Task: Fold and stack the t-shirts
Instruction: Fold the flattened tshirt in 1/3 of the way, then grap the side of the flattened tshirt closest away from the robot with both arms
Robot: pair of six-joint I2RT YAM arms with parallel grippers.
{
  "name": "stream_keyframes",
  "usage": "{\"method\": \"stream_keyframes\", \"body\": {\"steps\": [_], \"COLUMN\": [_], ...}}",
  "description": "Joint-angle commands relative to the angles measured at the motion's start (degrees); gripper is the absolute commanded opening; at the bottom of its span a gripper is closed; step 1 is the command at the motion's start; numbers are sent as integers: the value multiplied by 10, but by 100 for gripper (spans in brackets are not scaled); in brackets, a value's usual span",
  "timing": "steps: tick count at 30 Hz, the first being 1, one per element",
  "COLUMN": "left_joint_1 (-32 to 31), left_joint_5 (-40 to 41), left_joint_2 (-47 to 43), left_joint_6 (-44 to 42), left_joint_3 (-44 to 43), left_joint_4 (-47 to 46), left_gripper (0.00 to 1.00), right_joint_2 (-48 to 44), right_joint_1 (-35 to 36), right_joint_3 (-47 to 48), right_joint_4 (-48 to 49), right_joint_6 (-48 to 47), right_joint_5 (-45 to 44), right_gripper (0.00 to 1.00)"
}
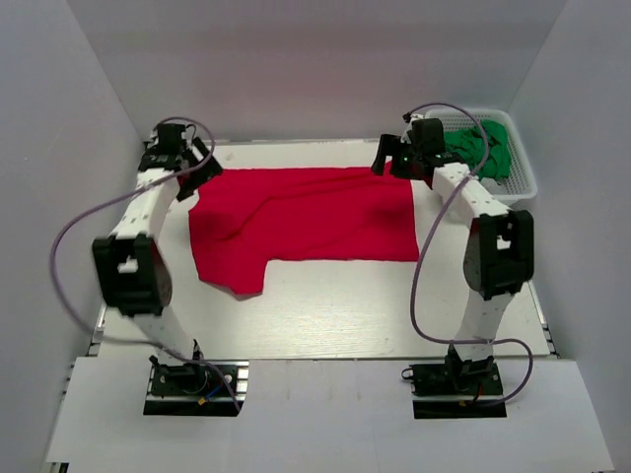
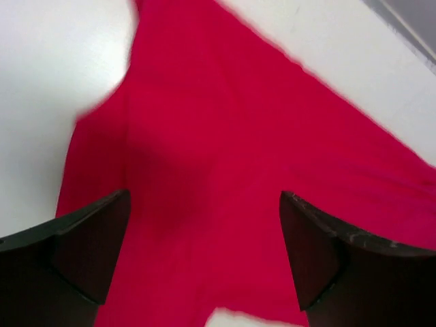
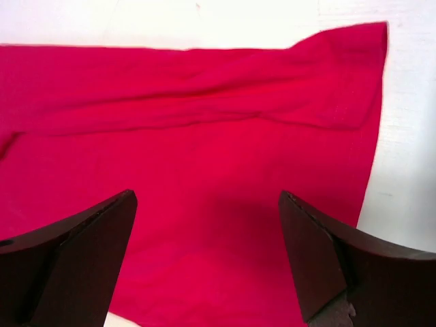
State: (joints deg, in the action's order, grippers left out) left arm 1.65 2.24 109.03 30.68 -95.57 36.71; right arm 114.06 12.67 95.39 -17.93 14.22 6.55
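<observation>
Next, my left gripper moves back and down from the shirt's far corner onto the near sleeve's edge, because that sleeve sticks out beyond the shirt's body.
A bright red t-shirt lies spread across the white table, with one sleeve hanging toward the front left. My left gripper hovers open above the shirt's far left corner; the left wrist view shows red cloth between its spread fingers. My right gripper hovers open above the shirt's far right corner; the right wrist view shows the cloth and its edge below the spread fingers. Neither gripper holds anything.
A white lattice basket stands at the back right and holds green cloth. White walls close in the table on three sides. The table's bare surface lies in front of the shirt.
</observation>
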Motion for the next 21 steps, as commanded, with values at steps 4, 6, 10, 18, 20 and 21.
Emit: {"method": "stream_keyframes", "body": {"steps": [4,6,10,18,20,21], "left_joint_1": [-3,-3,-3,-3,-3,-3], "left_joint_5": [2,-28,-72,-94,-100,-109], "left_joint_2": [-302,-389,-485,-526,-514,-499], "left_joint_6": [100,105,130,150,156,161], "left_joint_3": [349,453,564,645,650,655], "left_joint_4": [24,12,22,-46,-58,-72], "left_gripper": [100,100,100,100,97,95], "right_joint_2": [-193,-217,-318,-480,-505,-510], "right_joint_1": [4,4,3,0,2,0], "right_joint_3": [-238,-289,-403,-578,-603,-616], "right_joint_4": [55,54,66,111,110,110], "right_joint_6": [62,80,137,198,202,204], "right_joint_5": [-34,-43,-63,-85,-84,-89], "right_gripper": [90,90,90,90,90,90]}}
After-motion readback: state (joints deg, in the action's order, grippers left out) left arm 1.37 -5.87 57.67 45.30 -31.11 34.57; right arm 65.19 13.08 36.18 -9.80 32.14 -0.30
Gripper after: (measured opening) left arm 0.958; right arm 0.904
